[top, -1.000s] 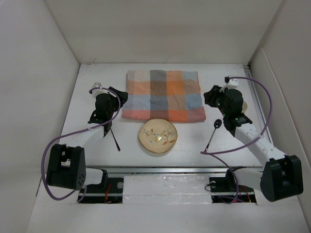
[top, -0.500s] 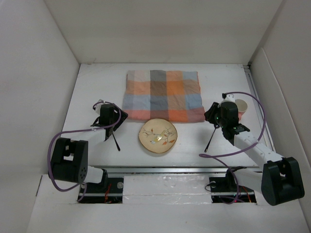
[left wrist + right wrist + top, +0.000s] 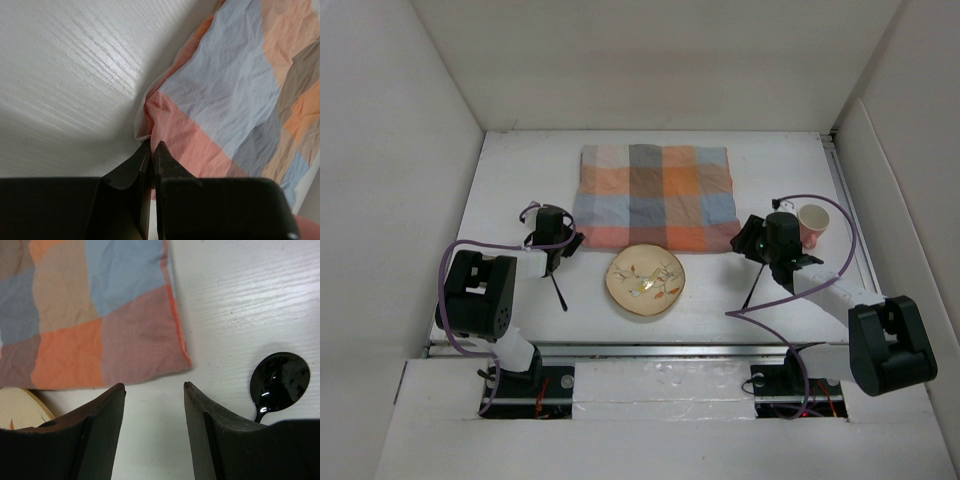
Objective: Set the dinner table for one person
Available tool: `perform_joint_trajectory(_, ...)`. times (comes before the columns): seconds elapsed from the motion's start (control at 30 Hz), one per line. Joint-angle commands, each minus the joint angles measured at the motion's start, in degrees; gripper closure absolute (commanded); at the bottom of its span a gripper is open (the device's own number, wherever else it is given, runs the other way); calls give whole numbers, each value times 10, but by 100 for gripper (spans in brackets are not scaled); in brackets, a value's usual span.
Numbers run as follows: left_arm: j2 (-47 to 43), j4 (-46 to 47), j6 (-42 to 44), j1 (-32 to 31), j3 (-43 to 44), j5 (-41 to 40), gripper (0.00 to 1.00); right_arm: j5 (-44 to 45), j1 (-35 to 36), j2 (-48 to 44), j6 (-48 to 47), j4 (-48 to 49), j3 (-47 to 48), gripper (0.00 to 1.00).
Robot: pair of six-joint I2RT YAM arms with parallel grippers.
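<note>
The open fingers of my right gripper are short of the cloth's corner by the spoon (image 3: pixel 181 360), so the gripper will move down and left in the top view onto that corner next.
The checkered cloth (image 3: pixel 655 195) lies flat at the back middle of the white dinner table (image 3: pixel 510 180). My left gripper (image 3: pixel 563 243) sits low at the cloth's near left corner. In the left wrist view its jaws (image 3: pixel 152 144) are shut on that corner, and the cloth (image 3: pixel 225 100) puckers toward them. My right gripper (image 3: pixel 750 240) is at the near right corner. It stands open (image 3: pixel 152 386) over bare table, just short of the cloth's edge (image 3: pixel 100 315), with nothing between its fingers.
A cream plate (image 3: pixel 645 280) with a leaf pattern sits in front of the cloth. Right of it lies a black spoon (image 3: pixel 756 285), its bowl (image 3: pixel 280 377) beside my right finger. A black utensil (image 3: pixel 558 292) lies left of the plate. A pink cup (image 3: pixel 812 222) stands at the right.
Both grippers came down and nearer to the cloth's near corners. The left one shut on its corner, and the right one opened wider.
</note>
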Motion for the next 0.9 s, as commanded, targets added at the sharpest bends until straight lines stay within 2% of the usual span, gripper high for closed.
perform_joint_trajectory(0.0, -1, 27, -11, -7, 17, 2, 100, -15, 0, 34, 49, 48, 9, 44)
perform_joint_trajectory(0.3, -61, 57, -14, -7, -24, -18, 100, -71, -17, 134, 138, 125, 27, 41)
perform_joint_trajectory(0.63, -90, 73, -17, -7, -48, -29, 100, -23, -17, 183, 289, 163, 30, 42)
perform_joint_trajectory(0.73, -93, 77, -18, -7, -49, -34, 100, 1, -10, 199, 331, 177, 25, 55)
perform_joint_trajectory(0.77, -92, 83, -19, -7, -48, -36, 100, 1, -5, 203, 340, 184, 23, 73)
perform_joint_trajectory(0.83, -91, 84, -17, -7, -39, -42, 100, 7, -5, 208, 348, 211, 17, 89)
perform_joint_trajectory(0.87, -94, 83, -15, -7, -34, -46, 100, 10, -5, 205, 341, 214, 19, 100)
